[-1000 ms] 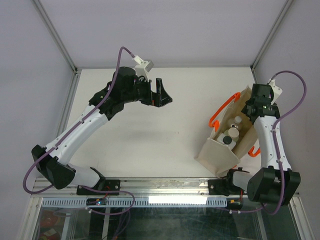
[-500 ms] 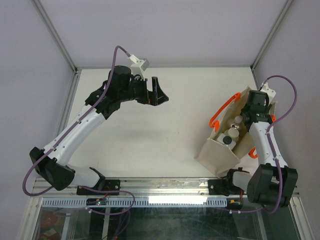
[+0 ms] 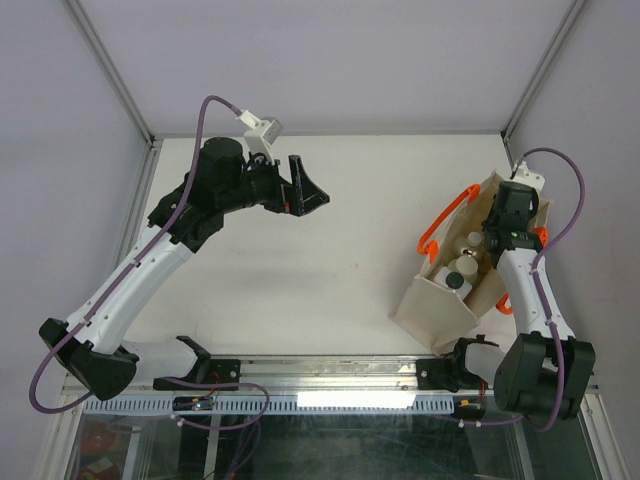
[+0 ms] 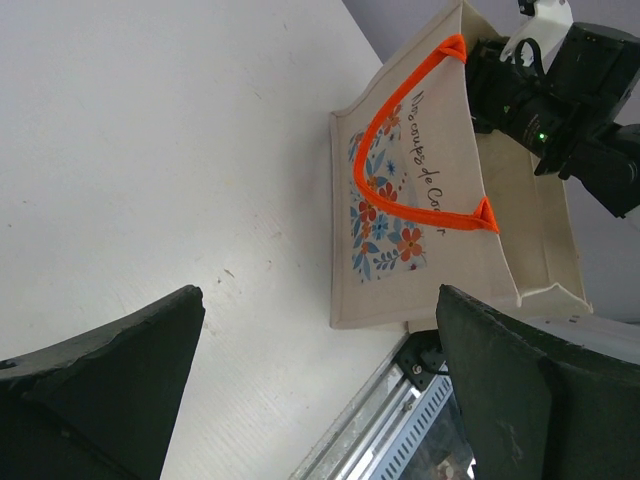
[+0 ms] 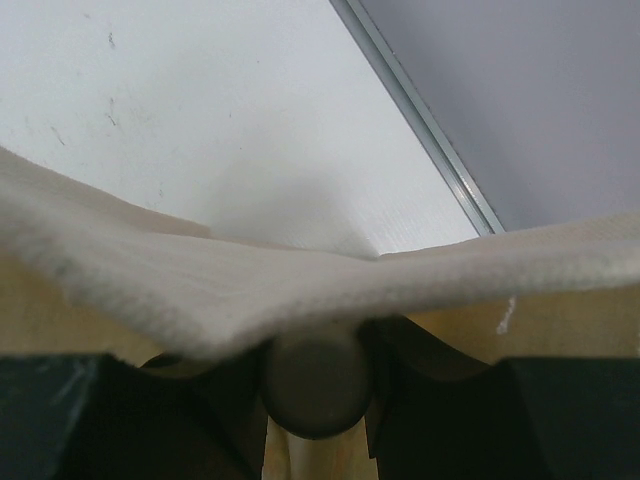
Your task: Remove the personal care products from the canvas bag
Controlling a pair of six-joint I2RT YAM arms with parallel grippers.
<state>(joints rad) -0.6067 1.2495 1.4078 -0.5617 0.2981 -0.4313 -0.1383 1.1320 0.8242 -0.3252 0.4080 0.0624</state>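
Next, my right gripper will lift past the surrounding bag rim, cross over to the bare tabletop on the bag's left in the top view, lower and release.
The canvas bag (image 3: 435,305) stands open at the right of the table, with orange handles (image 3: 432,232). Inside it show a small pale bottle (image 3: 474,240), a dark-capped bottle (image 3: 466,266) and a whitish one (image 3: 454,282). My right gripper (image 3: 505,222) reaches into the bag's far end. In the right wrist view the right gripper (image 5: 315,350) has its fingers close on both sides of a dark round cap (image 5: 312,385), under the bag's rim (image 5: 200,290). My left gripper (image 3: 310,190) is open and empty, high over the far left-centre. In the left wrist view the left gripper (image 4: 320,300) faces the bag's flowered side (image 4: 440,180).
The metal rail (image 3: 330,372) and both arm bases run along the table's near edge. A frame post (image 3: 520,110) stands just behind the bag. In the left wrist view the right arm (image 4: 570,90) sits over the bag's top.
My left arm has swung up and to the left, gripper still open. My right wrist has turned and moved a little down into the bag's far end.
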